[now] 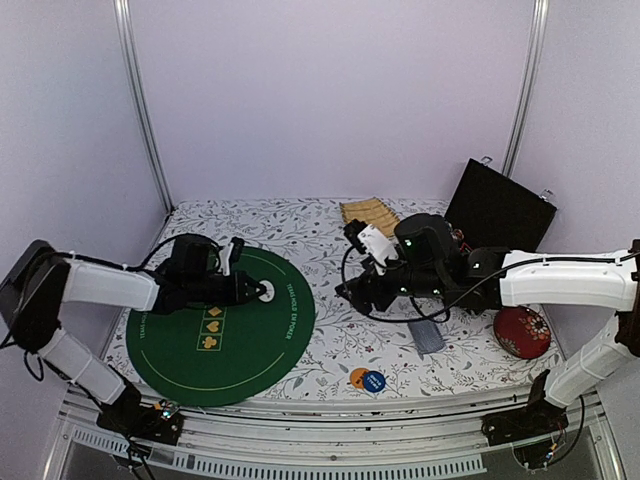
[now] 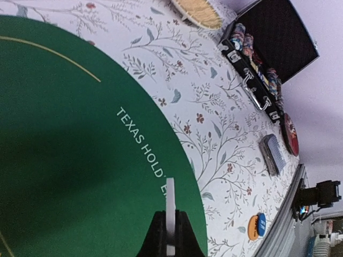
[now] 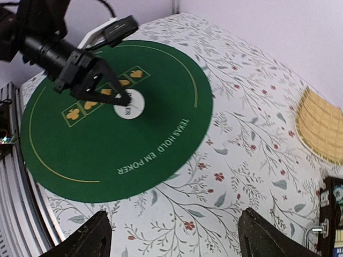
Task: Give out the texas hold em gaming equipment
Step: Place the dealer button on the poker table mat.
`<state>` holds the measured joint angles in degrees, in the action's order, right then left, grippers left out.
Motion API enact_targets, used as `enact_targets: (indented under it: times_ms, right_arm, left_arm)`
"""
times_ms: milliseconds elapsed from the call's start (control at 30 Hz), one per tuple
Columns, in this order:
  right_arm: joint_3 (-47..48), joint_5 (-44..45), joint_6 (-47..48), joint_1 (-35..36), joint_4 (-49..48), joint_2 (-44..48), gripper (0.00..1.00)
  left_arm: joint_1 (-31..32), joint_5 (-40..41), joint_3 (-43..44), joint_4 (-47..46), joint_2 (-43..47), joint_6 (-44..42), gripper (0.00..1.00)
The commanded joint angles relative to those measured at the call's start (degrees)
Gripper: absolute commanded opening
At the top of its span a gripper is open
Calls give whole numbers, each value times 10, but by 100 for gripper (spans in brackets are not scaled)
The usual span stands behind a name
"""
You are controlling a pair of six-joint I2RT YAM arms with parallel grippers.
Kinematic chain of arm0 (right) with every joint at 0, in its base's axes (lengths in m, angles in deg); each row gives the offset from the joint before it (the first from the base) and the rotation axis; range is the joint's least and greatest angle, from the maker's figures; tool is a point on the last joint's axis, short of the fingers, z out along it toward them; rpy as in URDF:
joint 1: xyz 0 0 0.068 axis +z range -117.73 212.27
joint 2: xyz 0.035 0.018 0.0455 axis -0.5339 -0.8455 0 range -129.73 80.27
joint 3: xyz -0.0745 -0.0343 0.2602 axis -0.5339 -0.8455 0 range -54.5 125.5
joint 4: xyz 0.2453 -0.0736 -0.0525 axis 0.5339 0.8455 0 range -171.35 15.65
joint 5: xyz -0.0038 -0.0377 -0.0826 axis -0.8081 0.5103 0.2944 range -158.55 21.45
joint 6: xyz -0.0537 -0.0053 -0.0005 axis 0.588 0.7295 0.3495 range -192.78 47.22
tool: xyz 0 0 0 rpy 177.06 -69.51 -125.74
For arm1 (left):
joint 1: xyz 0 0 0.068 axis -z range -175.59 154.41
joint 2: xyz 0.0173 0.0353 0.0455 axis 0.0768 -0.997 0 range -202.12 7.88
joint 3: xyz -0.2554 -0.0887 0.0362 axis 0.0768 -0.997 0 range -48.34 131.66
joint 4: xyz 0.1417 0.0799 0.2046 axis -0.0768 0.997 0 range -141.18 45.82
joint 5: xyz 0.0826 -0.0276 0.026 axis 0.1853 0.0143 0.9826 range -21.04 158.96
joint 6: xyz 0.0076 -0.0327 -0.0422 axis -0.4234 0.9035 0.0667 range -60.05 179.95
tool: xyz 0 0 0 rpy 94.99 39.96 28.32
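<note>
The left gripper moves to its right in the top view and down next to let go of the token, as bare green mat beside the lettering [image 1: 277, 309] [image 2: 136, 198] lies below there.
A round green poker mat [image 1: 230, 345] lies on the left of the table. Over its right half my left gripper [image 1: 255, 291] is shut on a white token [image 3: 129, 103], which shows edge-on between the fingers [image 2: 170, 198] in the left wrist view. My right gripper [image 3: 174, 241] hangs open and empty above the flowered cloth just right of the mat [image 3: 155, 134]. A deck of grey-blue cards [image 1: 428, 336] lies on the cloth under the right arm. An orange token [image 1: 359, 377] and a blue token [image 1: 374, 381] lie touching near the front edge.
An open black case [image 1: 500, 205] with rows of chips [image 2: 241, 37] stands at the back right. A tan woven tray [image 1: 368, 212] sits at the back centre. A red patterned cushion [image 1: 522, 331] lies at the right, near the deck.
</note>
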<state>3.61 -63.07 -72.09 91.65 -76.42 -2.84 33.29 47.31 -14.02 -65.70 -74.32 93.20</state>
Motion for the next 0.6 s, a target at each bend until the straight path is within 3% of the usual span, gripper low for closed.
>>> enact_targets:
  times_ms: [0, 267, 367, 467, 567]
  right_arm:
    - [-20, -52, -92, -48, 58, 14, 84]
    - [-5, -61, -149, -57, 198, -21, 86]
    - [-3, -63, -158, -41, 234, -45, 87]
    - [8, -58, -157, -6, 268, -84, 90]
    - [18, -67, -156, 23, 296, -120, 94]
  left_arm:
    - [-12, -68, 36, -81, -100, 26, 0]
    - [-20, -104, 52, -119, -219, 68, 0]
    - [-20, -77, 65, -85, -228, 55, 17]
    - [-20, -41, 72, -55, -211, 46, 49]
    - [-19, 14, 73, -12, -166, 29, 68]
